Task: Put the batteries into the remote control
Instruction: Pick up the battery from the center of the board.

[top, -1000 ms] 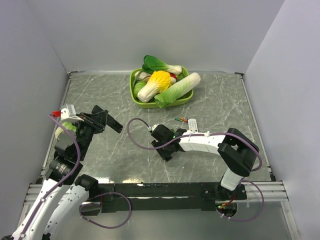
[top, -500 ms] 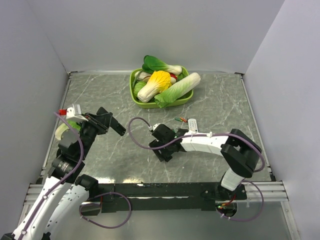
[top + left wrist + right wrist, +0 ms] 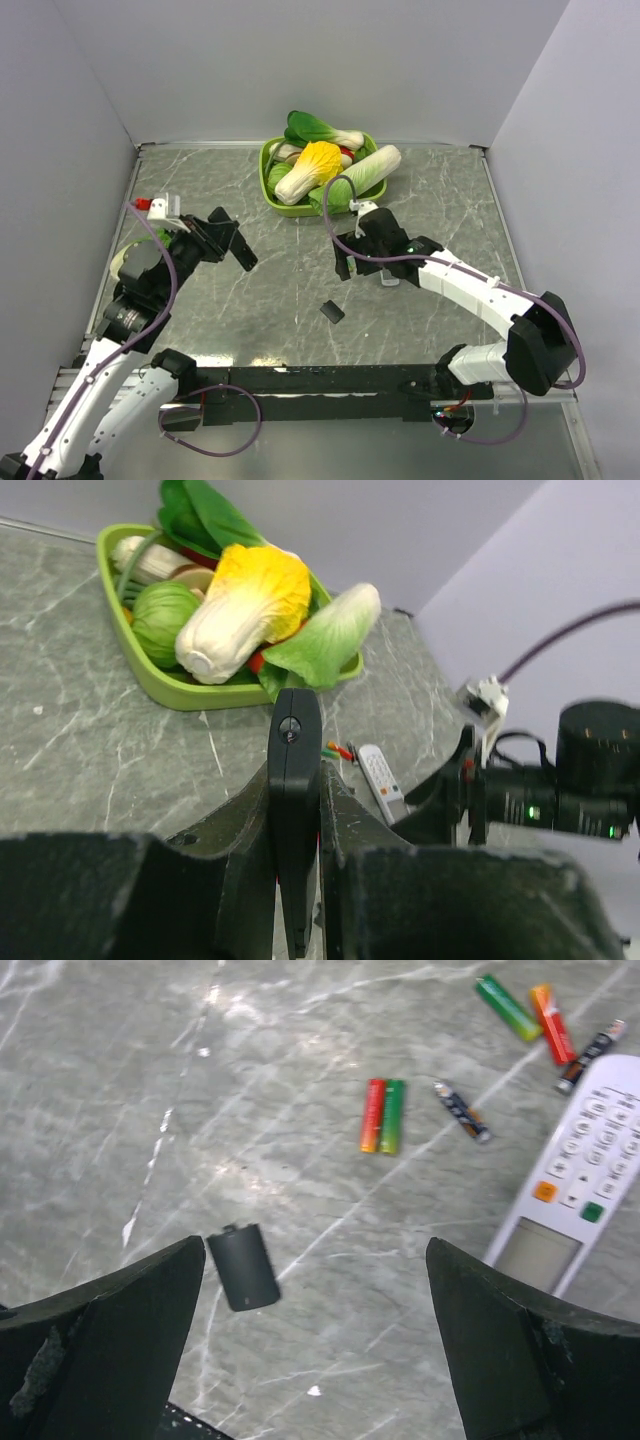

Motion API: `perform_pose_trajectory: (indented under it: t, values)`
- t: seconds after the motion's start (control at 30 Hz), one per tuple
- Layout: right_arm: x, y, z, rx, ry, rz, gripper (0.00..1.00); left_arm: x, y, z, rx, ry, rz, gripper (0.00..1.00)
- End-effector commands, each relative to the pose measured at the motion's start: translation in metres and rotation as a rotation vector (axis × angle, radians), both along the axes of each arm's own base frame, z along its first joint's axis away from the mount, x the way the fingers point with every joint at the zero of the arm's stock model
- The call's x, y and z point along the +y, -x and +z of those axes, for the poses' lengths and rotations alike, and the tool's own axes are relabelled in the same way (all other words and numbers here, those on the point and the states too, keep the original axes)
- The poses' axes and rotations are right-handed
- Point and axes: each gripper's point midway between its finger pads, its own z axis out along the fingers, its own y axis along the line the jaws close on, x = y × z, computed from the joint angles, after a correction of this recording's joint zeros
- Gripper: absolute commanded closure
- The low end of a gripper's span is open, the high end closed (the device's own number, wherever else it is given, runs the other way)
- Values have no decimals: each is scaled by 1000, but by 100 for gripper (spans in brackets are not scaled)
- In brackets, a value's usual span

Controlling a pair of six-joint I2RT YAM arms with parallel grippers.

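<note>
The red battery of the side-by-side pair is below my empty right gripper, so next I need to lower the gripper's open fingers around that battery and close on it.
The slim black remote control stands on edge between the fingers of my left gripper, which is shut on it and held above the table's left side. Several green-and-red batteries lie loose on the marble: a pair side by side and another pair further off, with two darker ones near them. My right gripper hovers open above the table with nothing in it, near the batteries; its arm hides them in the top view.
A small black cover piece lies flat on the table. A white remote with buttons lies beside the batteries. A green tray of toy vegetables stands at the back centre. Grey walls close in three sides.
My right gripper has opened, left the black cover on the table and moved up and back toward the batteries. My left gripper has carried the black remote slightly rightward.
</note>
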Motion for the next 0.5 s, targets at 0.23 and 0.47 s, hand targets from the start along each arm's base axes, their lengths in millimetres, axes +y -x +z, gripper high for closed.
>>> perform_pose_trajectory:
  t: [0.23,0.47]
  values:
    - [-12,-24,-2,33,33,-40,27,-13,-8,10,-63,-75,-119,99]
    - [5,-40,-18,100,53,-29,51,-6,-1,8,-80,-63,-127,98]
